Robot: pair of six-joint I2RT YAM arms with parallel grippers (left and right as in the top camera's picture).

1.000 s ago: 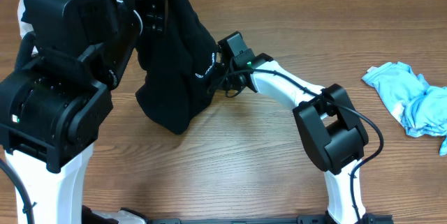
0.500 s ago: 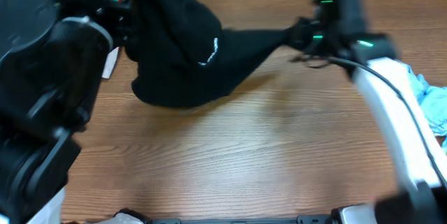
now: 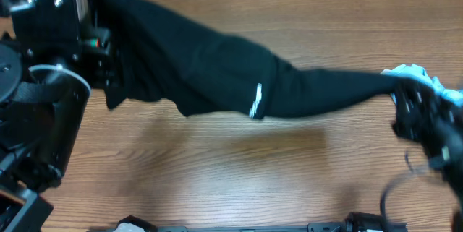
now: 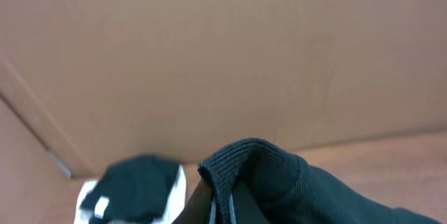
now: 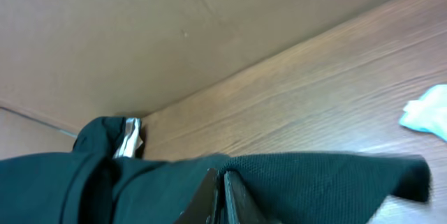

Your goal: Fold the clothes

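My left gripper moves down and outward toward the bare wood before the cardboard wall (image 3: 187,5) next. It then releases the black garment (image 3: 217,73), since it hangs above the table.
A black garment (image 3: 217,73) is stretched in the air across the table between my two grippers. My left gripper (image 3: 98,40) is shut on its left end at the far left; in the left wrist view the ribbed edge of the black garment (image 4: 279,182) is pinched in the left gripper (image 4: 222,206). My right gripper (image 3: 405,95) is shut on its right end at the right edge; the right wrist view shows the right gripper (image 5: 220,196) closed on the black garment (image 5: 314,182). A small white mark shows on the cloth.
A crumpled light blue garment (image 3: 423,80) lies on the wooden table (image 3: 239,181) at the far right, just behind my right gripper, and shows in the right wrist view (image 5: 426,112). A cardboard wall (image 4: 223,56) runs along the back.
My right gripper has pulled its end of the black garment far to the right, from mid-table to the right edge. The bunched garment is now stretched out wide. The left arm has shifted left.
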